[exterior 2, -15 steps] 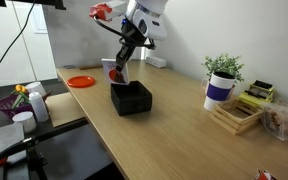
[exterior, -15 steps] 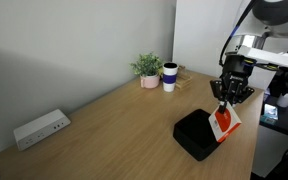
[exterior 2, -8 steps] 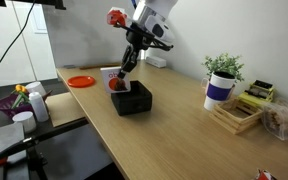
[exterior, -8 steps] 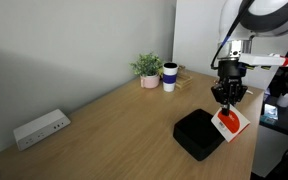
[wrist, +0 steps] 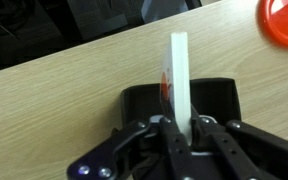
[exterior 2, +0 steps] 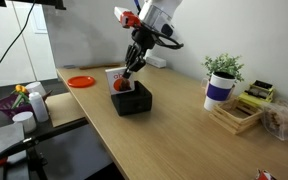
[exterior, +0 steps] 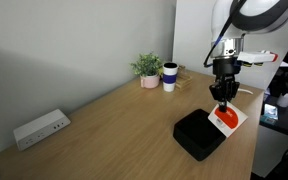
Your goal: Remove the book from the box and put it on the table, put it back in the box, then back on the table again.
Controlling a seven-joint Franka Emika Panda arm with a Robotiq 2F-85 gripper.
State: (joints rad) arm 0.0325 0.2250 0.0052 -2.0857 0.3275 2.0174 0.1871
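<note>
My gripper needs to move the book [exterior: 225, 119] toward the potted plant next, then down into the black box's opening [exterior: 196, 127] and release it, because the book's end still sticks out past the box's rim.
My gripper [exterior: 222, 97] is shut on the book [exterior: 225, 119], a small white book with a red-orange patch. In an exterior view the book hangs at the black box's [exterior: 198, 135] side nearest the table [exterior: 114, 130] edge. From the opposite side the book [exterior 2: 119, 81] shows in front of the box's left rim, under the gripper [exterior 2: 131, 71]. The wrist view looks down the book [wrist: 177, 70] edge-on; it stands upright between the fingers of the gripper [wrist: 181, 121], over the box [wrist: 212, 100]. Whether the book touches the box or the table I cannot tell.
A white power strip [exterior: 41, 128] lies at the far end by the wall. A potted plant [exterior: 148, 68] and a cup [exterior: 170, 77] stand at the back. An orange plate [exterior 2: 81, 81] lies beyond the box, and a wooden tray [exterior 2: 234, 116] sits by the plant [exterior 2: 224, 68].
The wrist has straightened up above the box's edge while staying shut on the book. The book has turned with it and shifted slightly.
</note>
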